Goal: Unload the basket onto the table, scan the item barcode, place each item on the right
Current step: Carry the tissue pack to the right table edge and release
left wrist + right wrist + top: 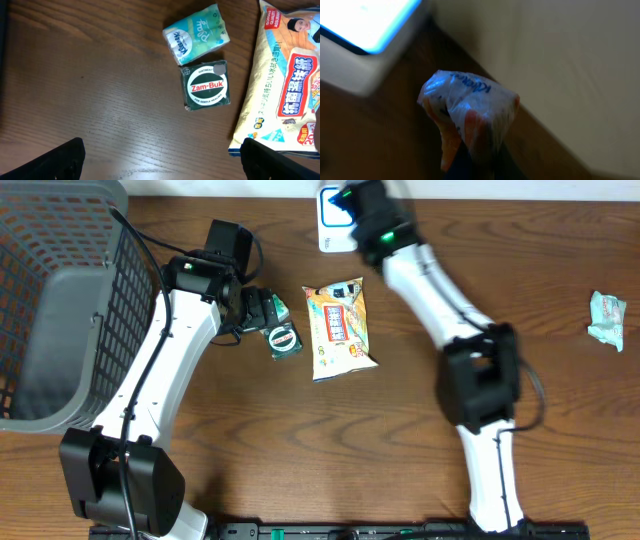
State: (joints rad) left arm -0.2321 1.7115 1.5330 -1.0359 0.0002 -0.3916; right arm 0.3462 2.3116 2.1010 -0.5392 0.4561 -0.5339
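My right gripper swings toward the right in the overhead view next and releases its packet on the wood [567, 307] beside the crumpled teal packet, since that spot is empty.
The white scanner [328, 232] with a lit blue face sits at the table's far edge; in the right wrist view the scanner [360, 30] glows at the upper left. My right gripper [480, 162] is shut on a small crinkled white, orange and blue packet [470, 107], holding it close beside the scanner. From overhead the right gripper [356, 204] is blurred over the scanner. My left gripper [160, 160] stands open above bare wood, its fingertips [60, 160] low in the frame, nothing between them.
A green Zam-Buk box [206, 86] and a teal tissue pack [196, 34] lie ahead of the left gripper. A yellow pack of wipes [340, 328] lies mid-table. A grey mesh basket [60, 280] fills the far left. A crumpled teal packet [606, 317] lies far right.
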